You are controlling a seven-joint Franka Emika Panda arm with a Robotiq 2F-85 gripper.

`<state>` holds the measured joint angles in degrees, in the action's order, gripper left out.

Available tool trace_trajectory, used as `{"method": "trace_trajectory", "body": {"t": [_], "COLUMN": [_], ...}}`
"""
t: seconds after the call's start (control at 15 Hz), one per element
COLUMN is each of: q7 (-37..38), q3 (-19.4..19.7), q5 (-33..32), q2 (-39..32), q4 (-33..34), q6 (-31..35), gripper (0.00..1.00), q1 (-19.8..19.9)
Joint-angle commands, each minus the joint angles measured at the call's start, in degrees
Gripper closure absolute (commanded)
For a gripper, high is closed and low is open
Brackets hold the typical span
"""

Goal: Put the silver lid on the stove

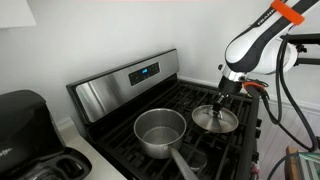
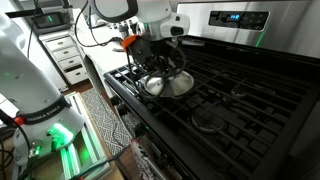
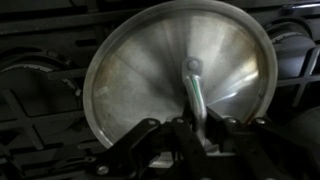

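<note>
I will next bring the lid down onto the stove's front grates beside the saucepan, as they are close below the lid, and my gripper will release the lid's central handle.
The silver lid [image 1: 215, 121] lies low over the front right grates of the stove [image 1: 120, 92]. It also shows in an exterior view [image 2: 176, 86] and fills the wrist view [image 3: 150, 70]. My gripper [image 1: 224, 100] stands right over it, seen in both exterior views [image 2: 160, 68]. In the wrist view the fingers [image 3: 197, 125] are closed around the lid's central handle. I cannot tell whether the lid rests on the grates or hangs just above them.
A deep steel saucepan [image 1: 160, 130] with a long handle sits on the grates beside the lid. A black appliance [image 1: 25, 120] stands on the counter next to the stove. The stove's raised back panel [image 2: 235, 20] has a blue display. Cables hang from the arm [image 1: 275, 95].
</note>
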<state>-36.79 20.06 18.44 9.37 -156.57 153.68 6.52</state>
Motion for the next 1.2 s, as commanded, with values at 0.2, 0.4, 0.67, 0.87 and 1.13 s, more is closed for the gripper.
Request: {"method": "trace_trajectory", "body": {"t": [0.2,0.4,0.67,0.87,1.13], "q7": [-0.21,-0.84,-1.68,-0.74,2.11], "q3": [-0.48,-0.46,-0.52,-0.33,-0.26], "q5": [4.27,5.25,7.36,6.18,1.07], "q2": [-5.48,-6.6,-7.17,-6.12,-3.21], "q4": [0.85,0.76,0.72,0.27,-0.8], "q6": [4.97,6.16,6.8,7.13,7.4], "gripper": [0.98,0.98,0.98,0.62,0.4], "q1": [-2.78,-3.27,-3.77,-3.23,-1.79]}}
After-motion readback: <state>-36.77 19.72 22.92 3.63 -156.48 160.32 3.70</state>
